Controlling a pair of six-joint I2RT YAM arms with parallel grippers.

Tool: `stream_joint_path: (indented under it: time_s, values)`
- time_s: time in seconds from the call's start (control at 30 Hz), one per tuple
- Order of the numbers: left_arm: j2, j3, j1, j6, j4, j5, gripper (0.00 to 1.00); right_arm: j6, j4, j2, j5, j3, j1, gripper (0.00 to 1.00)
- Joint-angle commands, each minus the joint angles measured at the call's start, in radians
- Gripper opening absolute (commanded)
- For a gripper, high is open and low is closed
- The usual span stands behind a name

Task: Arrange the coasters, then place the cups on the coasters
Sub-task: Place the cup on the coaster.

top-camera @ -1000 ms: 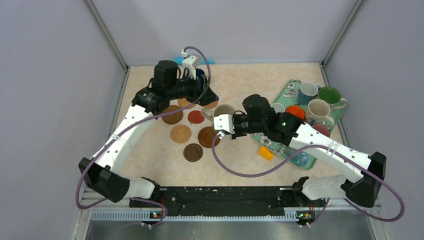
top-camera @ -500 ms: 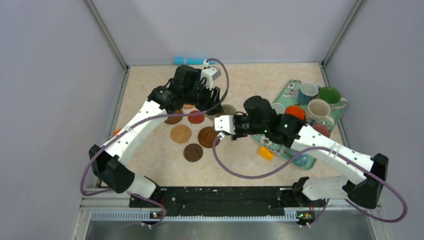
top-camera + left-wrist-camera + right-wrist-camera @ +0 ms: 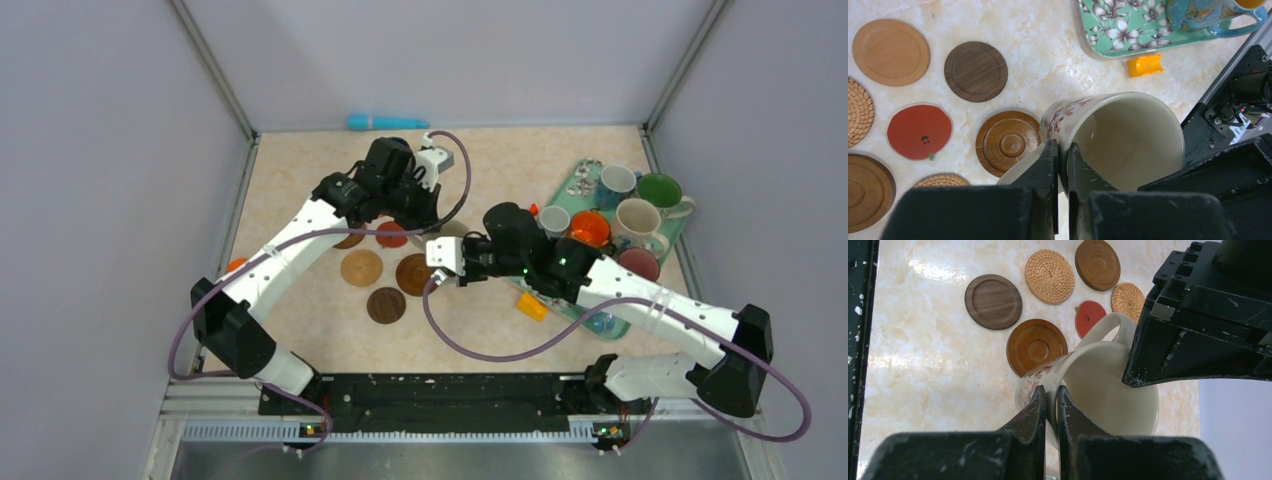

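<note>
My left gripper will next carry the cup past the red coaster and lower it onto the bare brown coaster, which is below the gripper, to its left in the top view.
A cream cup with red flowers [image 3: 1128, 140] [image 3: 1103, 390] sits between both grippers near the table's middle. My left gripper [image 3: 1060, 150] is shut on its rim, one finger inside and one outside. From the opposite side my right gripper [image 3: 1050, 392] is shut on the same rim. In the top view the arms hide most of this cup [image 3: 453, 229]. Coasters lie to its left: a ridged brown one [image 3: 1008, 143] [image 3: 415, 273], a red one [image 3: 919, 131] [image 3: 392, 234], a dark one [image 3: 976, 71] [image 3: 386, 305], a tan one [image 3: 891, 52] [image 3: 361, 267] and woven ones [image 3: 1049, 276].
A teal floral tray [image 3: 575, 188] at the right holds several cups: light blue [image 3: 615, 182], green [image 3: 660, 190], cream [image 3: 637, 218], orange [image 3: 590, 228]. A small orange block [image 3: 532, 306] lies by the tray's near edge. A teal object [image 3: 385, 122] rests against the back wall.
My left arm swung right from the back of the table to the cream cup and its jaws closed on the rim. The right gripper kept its hold and barely moved.
</note>
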Motion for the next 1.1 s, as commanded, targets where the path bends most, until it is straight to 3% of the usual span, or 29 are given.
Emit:
stream_joint_path:
  time_s: [0.0, 0.13, 0.43, 0.57, 0.83, 0.9, 1.07]
  values:
    - [-0.019, 0.047, 0.003, -0.023, -0.018, 0.015, 0.00, 0.022, 0.199, -0.070, 0.046, -0.052, 0.000, 0.00]
    - [-0.022, 0.058, 0.003, -0.043, -0.030, -0.028, 0.00, 0.063, 0.255, -0.116, 0.068, -0.128, 0.000, 0.01]
    - [-0.035, 0.103, 0.012, -0.075, -0.029, -0.150, 0.00, 0.301, 0.346, -0.192, 0.089, -0.244, 0.000, 0.56]
    - [-0.045, 0.126, 0.055, -0.068, -0.046, -0.208, 0.00, 0.424, 0.335, -0.227, 0.074, -0.260, 0.000, 0.72]
    - [-0.068, 0.143, 0.246, -0.032, -0.073, -0.288, 0.00, 0.602, 0.463, -0.413, 0.133, -0.378, -0.001, 0.87]
    - [-0.074, 0.134, 0.300, -0.031, -0.066, -0.282, 0.00, 0.631, 0.505, -0.449, 0.137, -0.417, -0.001, 0.97]
    - [-0.067, 0.105, 0.413, -0.046, -0.046, -0.320, 0.00, 0.650, 0.509, -0.469, 0.136, -0.444, -0.001, 0.99]
